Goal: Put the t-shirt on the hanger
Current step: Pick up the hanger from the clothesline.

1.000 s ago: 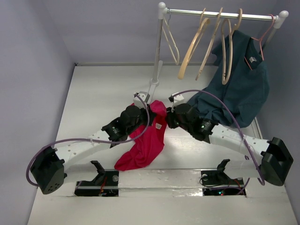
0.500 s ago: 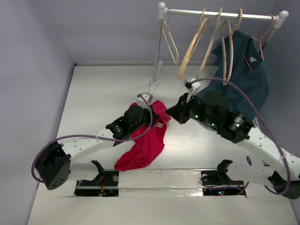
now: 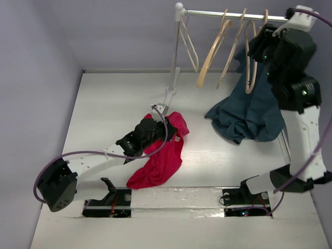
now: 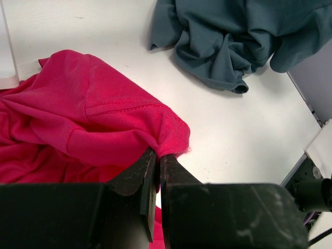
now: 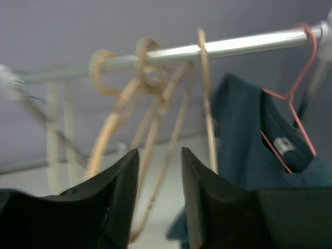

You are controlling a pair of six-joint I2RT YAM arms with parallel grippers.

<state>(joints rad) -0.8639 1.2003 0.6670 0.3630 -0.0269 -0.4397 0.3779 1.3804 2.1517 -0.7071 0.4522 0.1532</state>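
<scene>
My right gripper needs to go down next and shift onto the hanger's arm below the bar [image 5: 209, 118], because the tan wooden hanger nearest the teal shirt hangs outside the gripper's fingers.
The crimson t-shirt [image 3: 162, 155] lies crumpled on the white table; it fills the left of the left wrist view [image 4: 78, 119]. My left gripper [image 3: 167, 126] is shut on a fold at the shirt's upper edge, its tips [image 4: 158, 154] pinching red cloth just above the table. Three tan wooden hangers [image 3: 212, 52] hang bare on the rail, and show blurred in the right wrist view [image 5: 161, 119]. My right gripper [image 3: 258, 40] is raised to rail height beside them, open and empty [image 5: 158, 151], its jaws facing the hangers without touching.
The metal rail [image 3: 233, 14] stands on a white post [image 3: 174, 57] at the back. A thin white hanger [image 3: 189, 44] hangs at its left end. A dark teal shirt [image 3: 249, 111] on a thin pink hanger [image 5: 295, 119] drapes onto the table at the right.
My right arm has let go near the red shirt and swung up and right, from the table to the rail. My left gripper has stayed shut on the shirt, which shifted slightly.
</scene>
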